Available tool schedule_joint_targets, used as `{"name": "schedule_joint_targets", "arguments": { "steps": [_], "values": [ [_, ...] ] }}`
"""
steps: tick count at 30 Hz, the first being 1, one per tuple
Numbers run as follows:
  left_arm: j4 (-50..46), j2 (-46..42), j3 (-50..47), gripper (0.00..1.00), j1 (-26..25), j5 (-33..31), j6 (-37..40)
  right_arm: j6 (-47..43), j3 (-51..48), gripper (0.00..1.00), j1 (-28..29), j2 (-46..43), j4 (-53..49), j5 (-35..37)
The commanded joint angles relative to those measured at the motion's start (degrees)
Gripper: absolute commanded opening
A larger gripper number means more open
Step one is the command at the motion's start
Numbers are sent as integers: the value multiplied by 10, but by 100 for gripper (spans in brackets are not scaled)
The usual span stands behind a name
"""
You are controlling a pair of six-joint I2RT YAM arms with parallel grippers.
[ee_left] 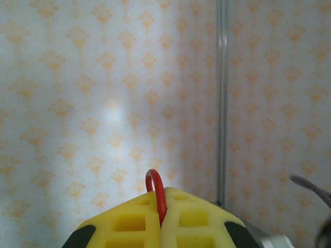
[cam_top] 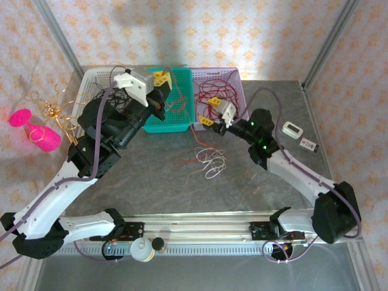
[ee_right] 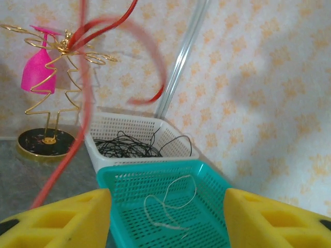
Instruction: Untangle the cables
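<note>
Next, the right gripper's open fingers slide back and toward the teal basket's near corner around the trailing piece of red cable [cam_top: 192, 127] [ee_right: 58, 176], hanging beside it there.
My left gripper [cam_top: 160, 83] hangs raised over the teal basket [cam_top: 159, 126]; in the left wrist view its yellow fingers [ee_left: 129, 222] are shut on a red cable loop [ee_left: 156, 191]. A red strand [cam_top: 176, 102] trails down from it. My right gripper [cam_top: 210, 112] stands open at the lilac basket's [cam_top: 237, 76] near edge, with nothing between its fingers [ee_right: 67, 219]. More red cables [cam_top: 218, 91] lie in the lilac basket. A blurred red cable [ee_right: 87, 103] hangs close before the right wrist camera. White and red cables [cam_top: 210, 161] lie tangled on the table. One white cable [ee_right: 173, 204] rests in the teal basket [ee_right: 119, 181].
A white basket [cam_top: 91, 82] at back left holds black cables [ee_right: 126, 147]. A gold wire stand [cam_top: 54, 109] with a pink glass [cam_top: 21, 117] hung on it stands at the left. A small white device [cam_top: 293, 129] and a card [cam_top: 308, 144] lie at the right.
</note>
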Motion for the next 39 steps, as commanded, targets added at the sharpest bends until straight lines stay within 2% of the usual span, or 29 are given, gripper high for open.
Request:
{"name": "schedule_joint_targets", "arguments": {
  "steps": [1,5,9,12,16,19,21,22,25,28,31,35,39],
  "values": [
    [-20,-14,-5,0,3,66,-17,-63,64,60,-5,28,-41,-96],
    [-31,-13,-7,0,3,88,-17,-71,113,60,-13,60,-79,-174],
    [-30,-12,-9,0,3,84,-17,-125,167,59,-10,92,-187,-270],
    [-27,-10,-8,0,3,88,-17,-169,188,57,-6,108,-246,-290],
    [-34,-5,-2,0,3,89,-16,-165,206,51,-5,121,-254,-310],
    [-33,-3,-4,0,4,89,-16,-156,224,40,2,133,-258,-316],
    [-29,-3,-8,0,3,88,-18,-160,234,37,7,142,-266,-315],
    [-30,-2,-9,0,3,88,-18,-159,235,34,9,145,-265,-310],
    [-30,-3,-10,0,4,83,-18,-139,238,12,11,152,-249,-291],
    [-28,-6,-13,0,4,65,-15,-119,221,2,10,146,-226,-256],
    [-6,-13,-16,0,4,24,-5,-69,166,0,10,126,-160,-182],
    [20,-18,-8,0,5,-30,20,20,52,0,10,78,-32,-47],
    [34,-20,5,0,7,-32,36,47,-19,0,10,45,-22,75]
  ]
}}
